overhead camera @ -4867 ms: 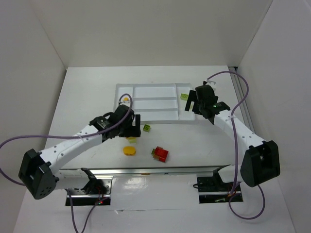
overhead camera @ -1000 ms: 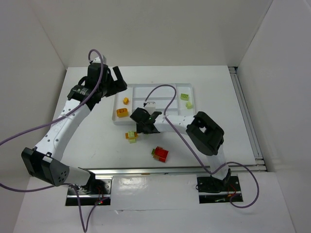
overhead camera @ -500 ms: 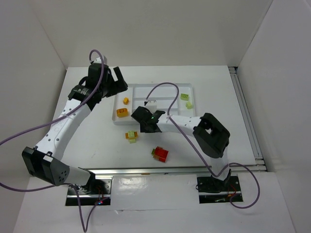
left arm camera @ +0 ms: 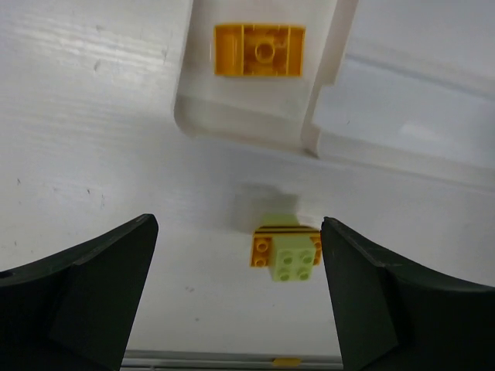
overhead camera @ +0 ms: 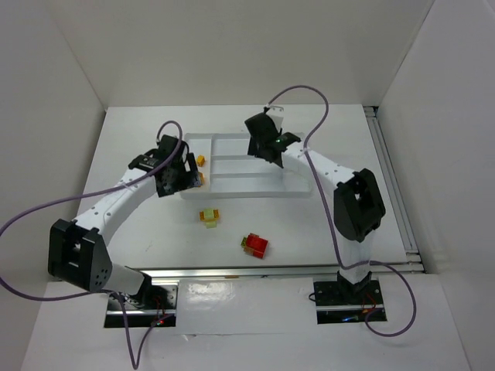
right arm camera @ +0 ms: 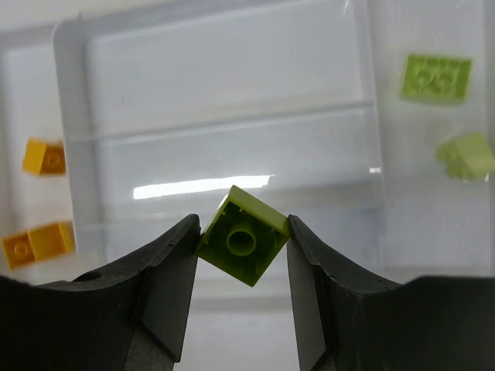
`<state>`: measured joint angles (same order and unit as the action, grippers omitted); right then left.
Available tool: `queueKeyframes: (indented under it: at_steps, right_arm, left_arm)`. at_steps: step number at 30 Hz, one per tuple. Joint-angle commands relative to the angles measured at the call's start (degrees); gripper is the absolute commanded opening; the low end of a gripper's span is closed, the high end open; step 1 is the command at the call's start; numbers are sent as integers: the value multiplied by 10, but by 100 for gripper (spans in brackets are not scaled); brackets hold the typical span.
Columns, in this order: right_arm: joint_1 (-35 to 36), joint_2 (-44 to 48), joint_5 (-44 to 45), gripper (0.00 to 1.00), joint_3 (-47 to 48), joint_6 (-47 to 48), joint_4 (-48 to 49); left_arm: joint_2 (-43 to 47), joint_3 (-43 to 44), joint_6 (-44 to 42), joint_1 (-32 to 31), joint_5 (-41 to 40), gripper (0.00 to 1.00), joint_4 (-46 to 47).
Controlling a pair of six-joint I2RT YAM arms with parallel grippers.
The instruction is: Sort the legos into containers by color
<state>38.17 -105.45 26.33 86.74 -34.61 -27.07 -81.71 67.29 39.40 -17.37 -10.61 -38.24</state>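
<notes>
The lime green lego [right arm camera: 243,236] moves outward and down into the tray's far long slot [right arm camera: 259,63] next, as that slot is empty of legos. My right gripper then releases it there.
My right gripper [right arm camera: 244,230] is shut on a lime green lego [right arm camera: 243,236], tilted cornerwise between the fingers, above the long middle slots of the white tray [right arm camera: 232,116]; in the top view that gripper [overhead camera: 265,147] hangs over the tray [overhead camera: 232,184]. Two green legos [right arm camera: 437,77] [right arm camera: 466,154] lie in the tray's right end section. Orange legos [right arm camera: 44,156] [right arm camera: 39,241] lie in the left end section. My left gripper [left arm camera: 236,232] is open above the table just in front of the tray's left end [left arm camera: 232,127]. Below it a pale green lego stacked on an orange one [left arm camera: 288,251] sits near the right finger.
A red lego with a green piece attached [overhead camera: 255,245] lies on the table nearer the front edge. The green-on-orange stack [overhead camera: 209,216] stands between it and the tray. The right arm's purple cable [overhead camera: 302,93] arcs over the tray's far side.
My right gripper closed on the lime green lego in front of the tray and lifted it over the tray's middle. My left gripper swung from near the tray's back left corner toward the front.
</notes>
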Motion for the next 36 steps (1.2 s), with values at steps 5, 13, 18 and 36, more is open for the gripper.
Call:
queueKeyframes:
  at_steps: [5, 13, 18, 36]
  right_arm:
    - [-74, -146, -41, 40, 152, 68, 48]
    - [-111, -251, -76, 52, 281, 80, 19]
    - [-116, -252, -69, 94, 300, 85, 4]
    - [-138, 50, -82, 93, 15, 71, 90]
  left_arm:
    - [74, -62, 35, -74, 12, 97, -33]
    - [82, -89, 52, -131, 19, 95, -39]
    - [64, -94, 69, -176, 9, 94, -44]
    - [-40, -71, 135, -209, -77, 72, -1]
